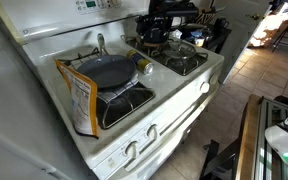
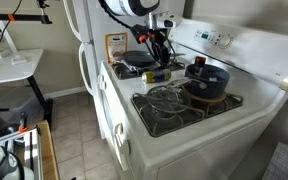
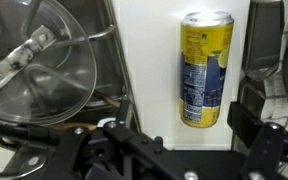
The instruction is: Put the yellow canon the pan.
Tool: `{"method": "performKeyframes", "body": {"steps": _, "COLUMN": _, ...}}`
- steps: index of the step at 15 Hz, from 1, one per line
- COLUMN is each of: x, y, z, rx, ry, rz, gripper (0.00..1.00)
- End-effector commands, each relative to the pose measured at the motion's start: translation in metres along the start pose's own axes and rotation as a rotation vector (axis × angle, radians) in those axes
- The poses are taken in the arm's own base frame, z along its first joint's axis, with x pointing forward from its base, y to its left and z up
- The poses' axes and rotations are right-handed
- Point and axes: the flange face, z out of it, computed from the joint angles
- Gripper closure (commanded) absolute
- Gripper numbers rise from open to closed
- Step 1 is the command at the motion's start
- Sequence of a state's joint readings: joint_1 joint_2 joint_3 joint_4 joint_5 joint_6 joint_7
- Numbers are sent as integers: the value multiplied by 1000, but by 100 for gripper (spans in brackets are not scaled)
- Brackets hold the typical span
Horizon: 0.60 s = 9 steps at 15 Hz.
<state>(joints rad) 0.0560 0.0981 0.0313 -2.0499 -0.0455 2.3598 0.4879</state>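
Note:
The yellow can (image 2: 157, 75) (image 3: 206, 68) is below my open gripper, on the stove's white part. My gripper will move down onto it next, with one finger down each long side of the can.
The yellow can (image 3: 206, 68) (image 1: 144, 66) (image 2: 156, 75) lies on its side on the white strip in the middle of the stove. In both exterior views it lies next to the pan. The dark pan (image 1: 106, 72) (image 2: 136, 63) sits on a burner with nothing in it. My gripper (image 3: 184, 128) is open and hangs above the can without touching it. One dark finger shows on each side of the wrist view. In both exterior views the gripper (image 1: 169, 35) (image 2: 162, 50) points down over the centre of the stove.
A glass lid (image 3: 34, 70) (image 2: 169, 97) rests on a burner grate beside the can. A blue pot (image 2: 206, 78) stands on a back burner. A snack bag (image 1: 79, 100) leans at the stove's edge by the pan. The stove's back panel (image 2: 219, 40) rises behind.

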Motion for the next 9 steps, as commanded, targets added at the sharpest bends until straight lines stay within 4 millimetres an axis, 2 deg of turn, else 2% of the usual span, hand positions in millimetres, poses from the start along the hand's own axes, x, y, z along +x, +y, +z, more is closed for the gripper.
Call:
{"method": "performKeyframes", "body": {"steps": 1, "x": 15, "y": -20, "z": 42, "rx": 3, "ry": -68, "rz": -5, "gripper": 0}}
{"method": "performKeyframes", "body": {"steps": 5, "x": 20, "y": -36, "z": 68, "rx": 15, "ry": -102, "rz": -57, "gripper": 0}}
{"method": "performKeyframes", "body": {"steps": 9, "x": 23, "y": -47, "z": 82, "rx": 9, "ry": -122, "rz": -89, "gripper": 0}}
